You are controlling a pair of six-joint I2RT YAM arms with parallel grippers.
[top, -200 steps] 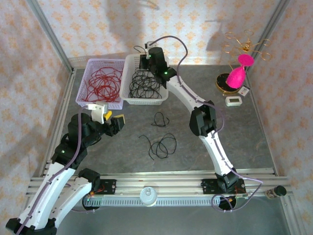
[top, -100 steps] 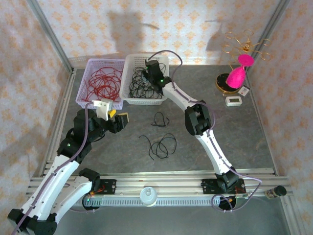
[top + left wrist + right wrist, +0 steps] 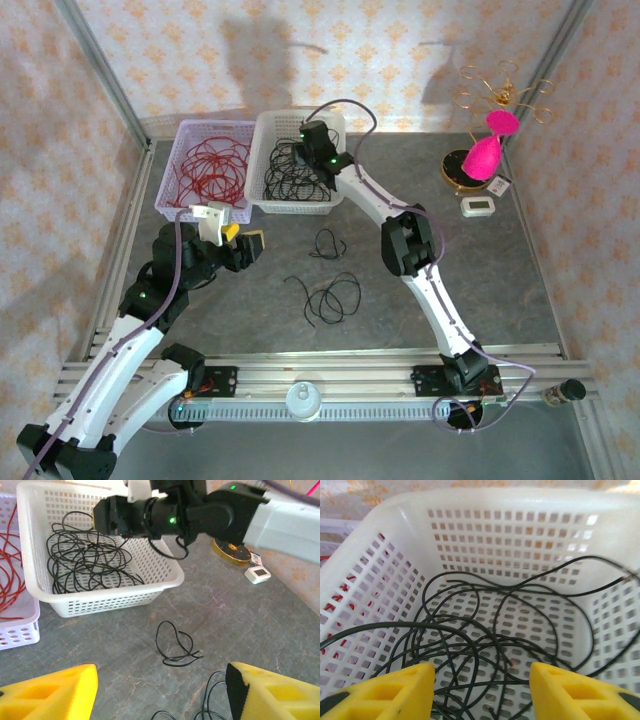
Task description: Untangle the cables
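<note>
I should raise my right gripper past the white basket's rim, then back and down onto the cable of the small loop (image 3: 327,245) to close, as that loop lies back outside the white basket (image 3: 262,140).
Black cables (image 3: 292,172) lie in loose coils in the white basket (image 3: 262,140); red cables (image 3: 210,168) fill the lilac basket (image 3: 170,172). Two more black cable pieces rest on the table: a small loop (image 3: 327,243) (image 3: 176,642) and a larger tangle (image 3: 327,296). My right gripper (image 3: 298,150) hangs inside the white basket, open over the black coils (image 3: 485,630), nothing between its yellow fingers (image 3: 385,692). My left gripper (image 3: 240,243) is open above the table near the small loop, holding nothing; its yellow fingers (image 3: 50,690) frame the left wrist view.
A pink and gold ornament (image 3: 485,150) and a small white device (image 3: 477,206) stand at the right rear. An aluminium rail (image 3: 330,365) runs along the near edge. Frame posts and patterned walls close in the sides.
My right gripper has dropped into the white basket and opened, leaving a black cable there. The left arm has shifted slightly.
</note>
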